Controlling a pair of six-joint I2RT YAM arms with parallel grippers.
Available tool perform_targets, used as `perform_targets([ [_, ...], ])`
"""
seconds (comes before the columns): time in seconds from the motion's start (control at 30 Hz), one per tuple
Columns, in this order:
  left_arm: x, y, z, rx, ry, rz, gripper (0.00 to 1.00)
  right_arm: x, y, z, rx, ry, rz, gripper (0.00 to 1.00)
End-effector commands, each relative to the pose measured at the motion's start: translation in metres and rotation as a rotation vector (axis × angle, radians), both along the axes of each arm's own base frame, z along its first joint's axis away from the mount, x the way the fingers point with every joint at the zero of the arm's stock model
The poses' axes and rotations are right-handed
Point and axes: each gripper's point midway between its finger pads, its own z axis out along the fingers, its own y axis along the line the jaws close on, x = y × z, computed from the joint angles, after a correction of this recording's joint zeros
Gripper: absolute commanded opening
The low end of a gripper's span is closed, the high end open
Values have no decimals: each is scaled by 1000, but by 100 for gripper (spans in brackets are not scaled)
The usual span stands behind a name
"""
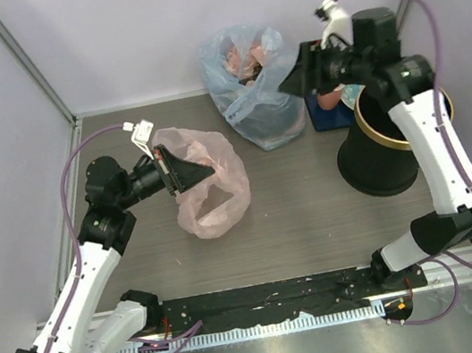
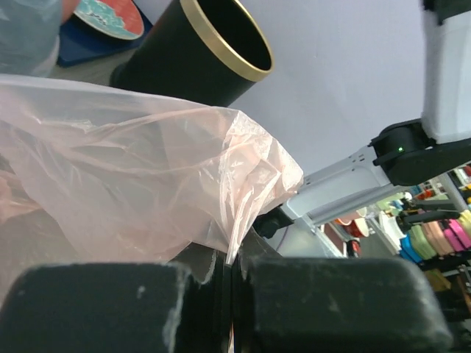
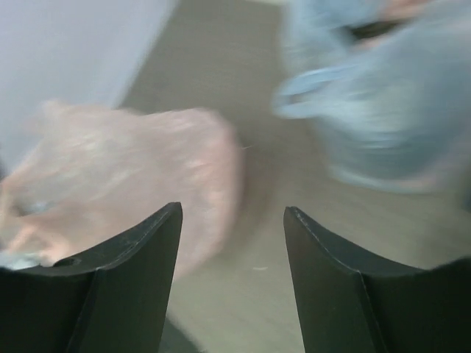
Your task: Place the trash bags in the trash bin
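Observation:
The bin stands apart. My right gripper will next go down and to the right in the top view, onto the edge of the bin's gold rim that faces the pink bag.
The pale-pink translucent trash bag hangs crumpled at the table's centre-left, and my left gripper is shut on a fold of it. In the left wrist view the pink film runs down into the closed jaws of the left gripper. The black trash bin with its gold hoop rim stands at the right; it shows in the left wrist view too. My right gripper is open and empty, raised above the table beside the bluish bag. Its view is blurred, with the pink bag beyond the right gripper.
A bluish translucent bag stuffed with reddish contents stands at the back centre, also in the right wrist view. A dark blue tray with a plate sits behind the bin. Walls close the table at the back and sides.

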Motion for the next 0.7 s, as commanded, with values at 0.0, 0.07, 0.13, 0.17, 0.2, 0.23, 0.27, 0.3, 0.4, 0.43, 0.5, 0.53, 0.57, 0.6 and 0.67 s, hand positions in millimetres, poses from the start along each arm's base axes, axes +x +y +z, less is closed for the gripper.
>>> perform_targets([
  [0.0,0,13,-11,73,-33,38,0,-9,-126,-36,-701,-46,-166,63],
  [0.07,0,14,-8,87,-56,40,0,-22,-163,-59,-832,70,-163,63],
  [0.13,0,15,-7,94,-61,42,0,-33,-196,-78,-935,150,-138,64],
  [0.17,-1,16,-4,95,-71,46,0,-36,-202,-83,-962,169,-120,65],
  [0.2,-1,17,-5,107,-78,48,0,-41,-209,-95,-992,210,-101,67],
  [0.23,-1,18,-3,110,-85,51,0,-44,-220,-98,-1044,213,-89,68],
  [0.27,-1,18,0,113,-97,54,0,-47,-224,-102,-1059,223,-77,69],
  [0.3,-2,19,-2,123,-103,57,0,-50,-226,-112,-1070,251,-57,69],
  [0.4,-2,22,-1,140,-117,71,0,-54,-230,-126,-1087,297,-28,70],
  [0.43,-3,23,-2,144,-117,72,0,-54,-230,-129,-1087,311,-24,70],
  [0.5,-4,24,-3,149,-117,75,0,-53,-232,-139,-1074,347,-10,68],
  [0.53,-5,25,-3,152,-125,78,0,-54,-232,-142,-1062,359,-3,61],
  [0.57,-6,25,-3,155,-125,78,0,-54,-223,-148,-1022,366,29,57],
  [0.6,-5,26,-4,159,-123,82,0,-55,-221,-150,-1008,371,40,55],
  [0.67,-5,27,-3,168,-133,85,0,-59,-212,-158,-965,389,72,52],
])
